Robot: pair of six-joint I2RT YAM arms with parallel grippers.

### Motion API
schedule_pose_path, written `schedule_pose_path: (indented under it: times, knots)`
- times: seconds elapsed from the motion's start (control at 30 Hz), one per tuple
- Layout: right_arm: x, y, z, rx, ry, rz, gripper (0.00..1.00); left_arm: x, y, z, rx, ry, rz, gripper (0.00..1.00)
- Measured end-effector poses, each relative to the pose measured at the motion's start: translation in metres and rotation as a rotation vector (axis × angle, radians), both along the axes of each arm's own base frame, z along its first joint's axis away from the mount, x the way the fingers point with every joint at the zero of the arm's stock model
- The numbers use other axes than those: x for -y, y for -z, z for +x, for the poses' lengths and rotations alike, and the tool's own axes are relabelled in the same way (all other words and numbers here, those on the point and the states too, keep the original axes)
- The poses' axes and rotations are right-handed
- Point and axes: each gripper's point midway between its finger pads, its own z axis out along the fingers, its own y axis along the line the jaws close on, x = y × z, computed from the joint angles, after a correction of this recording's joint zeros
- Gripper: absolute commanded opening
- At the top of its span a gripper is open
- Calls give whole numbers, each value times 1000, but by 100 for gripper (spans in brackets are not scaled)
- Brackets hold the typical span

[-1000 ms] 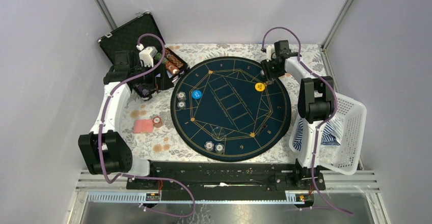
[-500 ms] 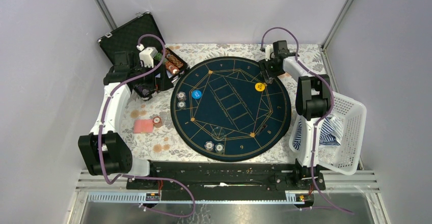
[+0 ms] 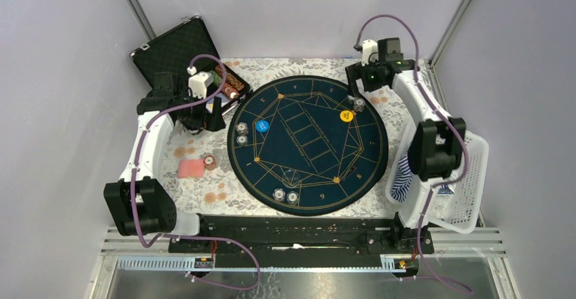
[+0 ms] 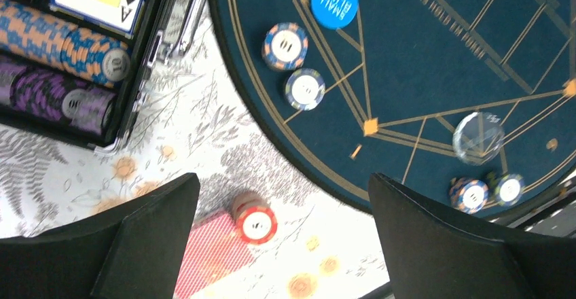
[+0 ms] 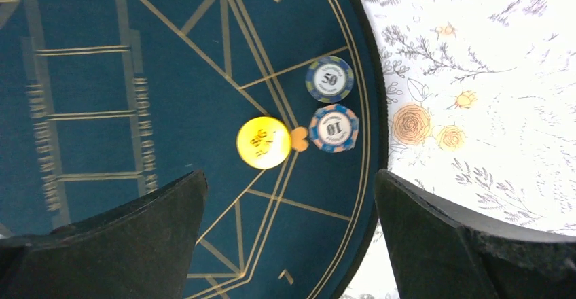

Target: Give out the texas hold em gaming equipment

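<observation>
My left gripper's fingers are high above the tablecloth, so I will next move them back and down toward the red-backed cards, around the red chip stack.
On the round dark blue mat [image 3: 309, 151], two striped chips [image 5: 329, 79] [image 5: 333, 128] lie beside the yellow button [image 5: 263, 142]. My right gripper [image 5: 291, 173] hangs open and empty above them, at the mat's far right [image 3: 354, 85]. My left gripper [image 4: 284, 178] is open and empty over the tablecloth, above a red chip [image 4: 257, 224] and red-backed cards [image 4: 210, 255]. The blue button [image 4: 334, 1] has two chips [image 4: 285, 45] by it. Two more chips [image 3: 284, 195] sit at the mat's near edge.
The open black case [image 3: 180, 51] at the back left holds rows of orange and purple chips [image 4: 68, 41] and a card deck. A clear disc [image 4: 478, 137] lies on the mat. A white basket [image 3: 469, 177] with striped cloth stands at the right edge.
My right gripper has opened and drawn up and back from the mat, leaving two chips by the yellow button. My left wrist has shifted slightly toward the near side.
</observation>
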Motion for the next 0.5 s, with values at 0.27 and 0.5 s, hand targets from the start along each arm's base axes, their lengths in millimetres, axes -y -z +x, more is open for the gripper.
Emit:
schedule_pose_path:
  times: [0.27,0.5]
  knots:
    - [-26,-77,-75,83,-87,196,100,-37,33,-36,-83,133,197,99]
    - [-45,-20,-139,-129,-118,339,100,-49,81,-80,-177,352,277,99]
